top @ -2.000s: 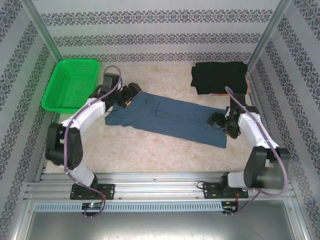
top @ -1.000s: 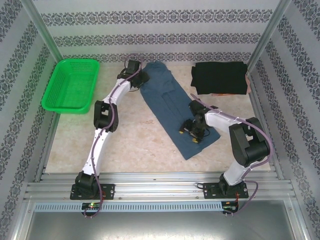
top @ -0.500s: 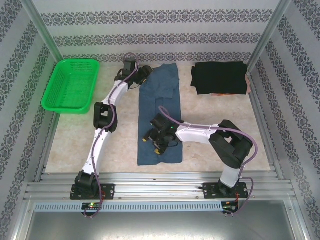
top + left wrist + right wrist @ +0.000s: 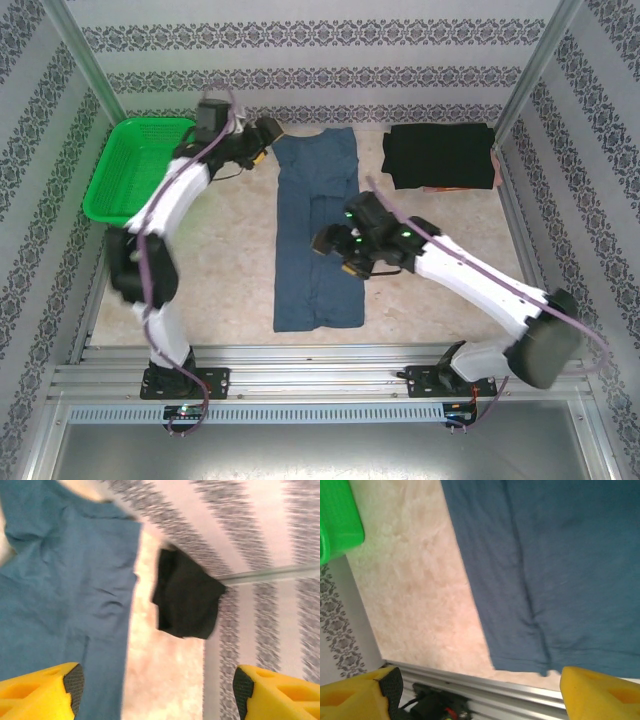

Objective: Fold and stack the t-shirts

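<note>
The blue t-shirt's near corner on the basket side is uncovered, well back and below. My left gripper will next move back and down onto it.
The slate-blue t-shirt point(image 4: 315, 235) lies flat as a long narrow strip running from the back of the table to its near edge. The black t-shirt point(image 4: 440, 155) sits folded at the back right. My left gripper point(image 4: 265, 133) hovers just off the blue shirt's far left corner, open; in the left wrist view its yellow fingers point(image 4: 45, 687) stand wide apart over the blue shirt point(image 4: 60, 580) and the black one point(image 4: 187, 600). My right gripper point(image 4: 328, 243) hangs open above the blue shirt's middle; below it are the shirt's near hem point(image 4: 560, 570) and bare table.
A bright green lattice basket point(image 4: 140, 165) stands at the back left, close to my left arm. The aluminium rail point(image 4: 520, 690) runs along the table's near edge. Patterned walls close in the back and both sides. Bare table lies on either side of the blue shirt.
The blue shirt has swung from a slant to lie straight, front to back. Both grippers have let go of it; the left drew off to the left, the right rose and moved right.
</note>
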`<move>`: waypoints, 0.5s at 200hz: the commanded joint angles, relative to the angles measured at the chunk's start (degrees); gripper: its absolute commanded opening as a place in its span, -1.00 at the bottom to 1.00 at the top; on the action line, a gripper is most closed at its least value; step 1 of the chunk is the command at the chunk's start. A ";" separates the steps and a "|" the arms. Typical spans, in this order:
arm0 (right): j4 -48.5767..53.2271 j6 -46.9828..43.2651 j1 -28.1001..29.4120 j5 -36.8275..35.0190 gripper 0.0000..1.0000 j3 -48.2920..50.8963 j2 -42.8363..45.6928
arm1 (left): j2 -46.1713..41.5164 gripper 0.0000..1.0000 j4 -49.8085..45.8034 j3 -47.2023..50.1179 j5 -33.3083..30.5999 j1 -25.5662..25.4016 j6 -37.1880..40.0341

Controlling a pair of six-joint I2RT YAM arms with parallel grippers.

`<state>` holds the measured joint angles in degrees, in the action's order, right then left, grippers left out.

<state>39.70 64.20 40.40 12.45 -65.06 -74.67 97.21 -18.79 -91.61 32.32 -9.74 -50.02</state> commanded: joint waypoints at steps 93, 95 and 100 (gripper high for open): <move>-9.04 -9.82 -5.84 9.70 0.40 34.38 16.72 | -55.97 0.32 -1.26 66.93 -12.14 -24.71 -21.17; -9.47 -9.61 -5.64 9.63 0.39 34.73 16.64 | -55.74 0.31 -0.82 67.45 -11.91 -24.89 -21.50; -10.65 -9.05 -5.09 9.70 0.36 35.57 16.45 | -55.13 0.30 0.82 68.56 -11.76 -25.29 -22.32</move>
<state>36.51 52.14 33.67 19.68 -33.30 -58.13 41.65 -25.87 -25.52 22.00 -32.84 -65.82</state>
